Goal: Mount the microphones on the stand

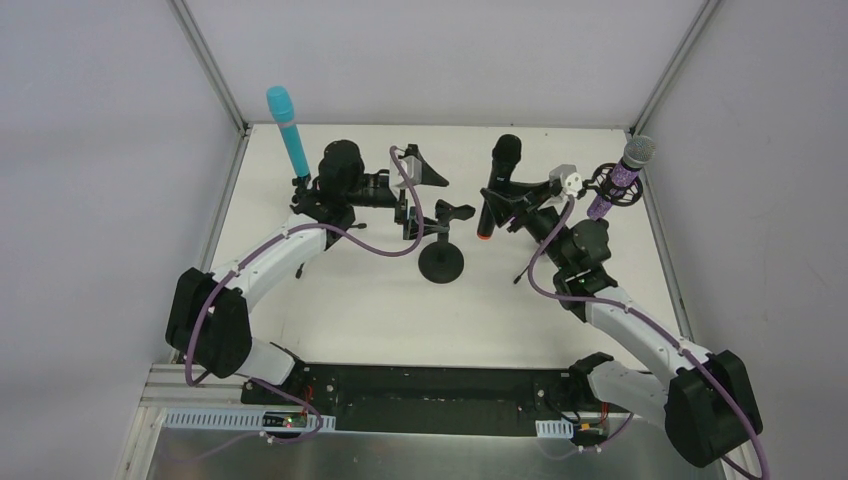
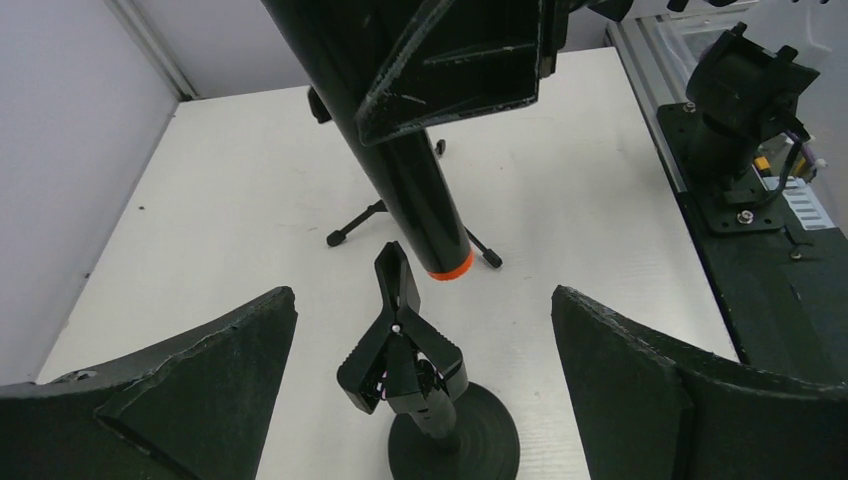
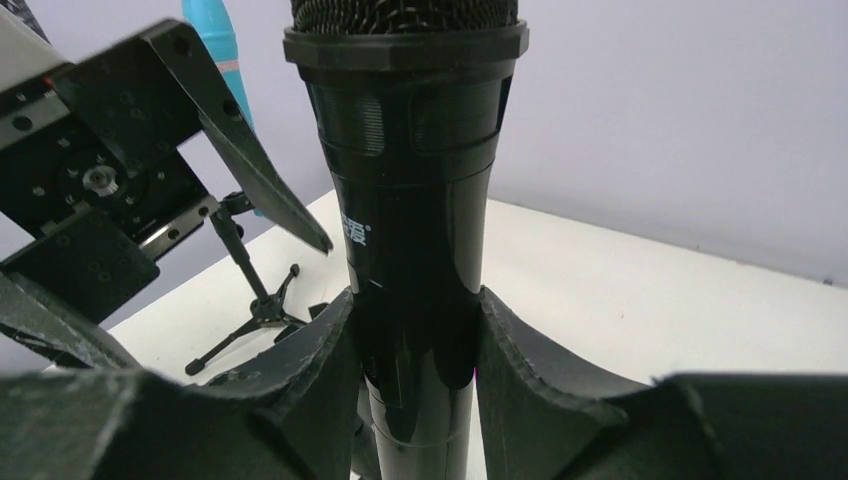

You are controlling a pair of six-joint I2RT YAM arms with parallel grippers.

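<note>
I will next carry the black microphone left in the top view with my right gripper, into the black spring clip (image 1: 459,211), and then let it go, because the microphone's orange end hangs outside.
The black microphone (image 1: 499,180) with an orange end ring (image 2: 447,267) hangs upright in my right gripper (image 1: 510,205), which is shut on its body (image 3: 415,300). Its orange end sits just to the right of the black spring clip (image 2: 400,335) of the round-based stand (image 1: 440,262). My left gripper (image 1: 440,188) is open and empty, its fingers either side of the clip (image 2: 422,300). The turquoise microphone (image 1: 285,135) stands on a tripod at the back left. The glittery purple microphone (image 1: 620,178) sits in a mount at the back right.
Tripod legs (image 2: 350,228) spread on the white table to the left and right of the clip stand. The turquoise microphone's tripod (image 3: 255,310) shows in the right wrist view. Cage posts and walls close in the back corners. The black arm base plate (image 2: 740,200) lies at the near edge.
</note>
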